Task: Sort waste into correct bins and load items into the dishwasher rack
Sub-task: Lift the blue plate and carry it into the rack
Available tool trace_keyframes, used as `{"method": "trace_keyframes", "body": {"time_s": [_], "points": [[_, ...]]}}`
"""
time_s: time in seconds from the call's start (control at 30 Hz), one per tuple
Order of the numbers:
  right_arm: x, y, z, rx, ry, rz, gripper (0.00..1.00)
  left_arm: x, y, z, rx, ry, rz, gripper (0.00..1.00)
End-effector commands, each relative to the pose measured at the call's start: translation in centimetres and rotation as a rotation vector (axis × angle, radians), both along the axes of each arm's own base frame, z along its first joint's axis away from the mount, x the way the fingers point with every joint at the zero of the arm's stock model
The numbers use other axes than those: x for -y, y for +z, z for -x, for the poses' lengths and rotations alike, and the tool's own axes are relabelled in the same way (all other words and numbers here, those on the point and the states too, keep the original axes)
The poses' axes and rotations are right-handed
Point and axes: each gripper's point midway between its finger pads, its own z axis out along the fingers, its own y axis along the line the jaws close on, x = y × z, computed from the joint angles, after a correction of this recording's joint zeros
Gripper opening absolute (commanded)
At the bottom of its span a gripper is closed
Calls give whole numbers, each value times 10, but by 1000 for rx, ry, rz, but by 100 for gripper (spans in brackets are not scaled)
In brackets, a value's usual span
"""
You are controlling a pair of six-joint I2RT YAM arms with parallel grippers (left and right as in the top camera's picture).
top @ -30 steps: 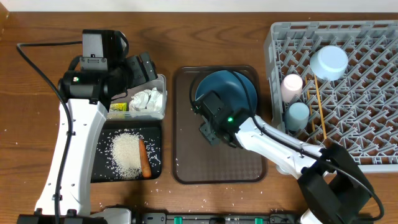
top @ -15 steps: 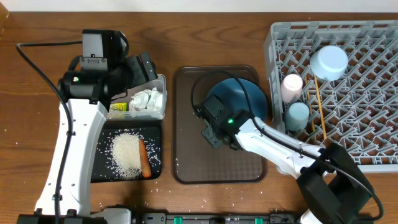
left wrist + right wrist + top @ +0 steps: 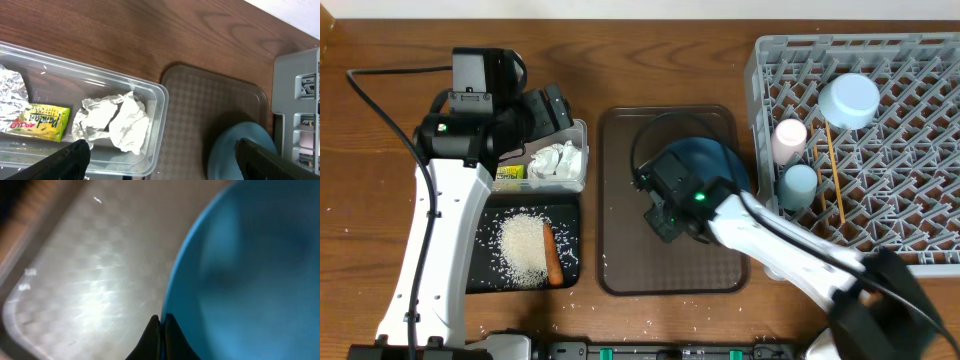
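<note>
I need to raise my right gripper, swing it over the rack and lower the bowl (image 3: 708, 160). Then I should let go of it on the rack's wires (image 3: 880, 187) beside the light blue cup, which are still free of dishes.
My right gripper (image 3: 161, 322) is shut on the rim of the dark blue bowl (image 3: 250, 270), one finger on each side of its edge. From overhead, the dark blue bowl is tilted over the brown serving tray (image 3: 660, 268), with the right gripper (image 3: 672, 192) at its left rim. Above the clear tub (image 3: 157, 117), my left gripper (image 3: 162, 160) stands open with nothing in it. The tub holds a white tissue (image 3: 117, 122), a yellow-green wrapper (image 3: 37, 120) and a foil scrap (image 3: 12, 87). The carrot (image 3: 552, 255) and rice (image 3: 525, 248) lie in the black tray (image 3: 480, 278).
At the right, the grey dishwasher rack (image 3: 910, 160) holds a pale bowl (image 3: 849, 100), a pink cup (image 3: 789, 138), a light blue cup (image 3: 799, 185) and wooden chopsticks (image 3: 834, 170). A few rice grains lie on the table below the black tray.
My right gripper closed on the dark blue bowl's rim and the dark blue bowl shifted down and right, tilting up from the serving tray. The left arm has not moved.
</note>
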Motion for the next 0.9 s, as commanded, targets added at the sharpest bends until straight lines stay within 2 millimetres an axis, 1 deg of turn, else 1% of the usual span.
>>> {"method": "trace_keyframes", "body": {"time_s": [0.0, 0.1, 0.2, 0.33, 0.4, 0.47, 0.5, 0.57, 0.7, 0.77, 0.87], "points": [[-7, 61, -1, 64, -67, -151, 1, -3, 6, 1, 18, 10, -6, 95], [8, 104, 3, 116, -122, -234, 1, -3, 6, 1, 19, 10, -6, 95], [34, 142, 8, 164, -183, -308, 1, -3, 6, 1, 18, 10, -6, 95], [64, 194, 15, 207, -196, -490, 1, -3, 6, 1, 19, 10, -6, 95], [80, 216, 18, 239, -189, -566, 1, -3, 6, 1, 19, 10, -6, 95], [101, 231, 18, 271, -228, -618, 1, -3, 6, 1, 18, 10, -6, 95], [115, 237, 17, 290, -256, -637, 1, -3, 6, 1, 19, 10, -6, 95], [134, 245, 16, 318, -292, -660, 1, -3, 6, 1, 18, 10, -6, 95], [173, 251, 11, 347, -369, -702, 1, -3, 6, 1, 18, 10, -6, 95], [188, 250, 7, 338, -390, -737, 1, -3, 6, 1, 19, 10, -6, 95], [199, 253, 2, 305, -371, -836, 1, -3, 6, 1, 18, 10, -6, 95]]}}
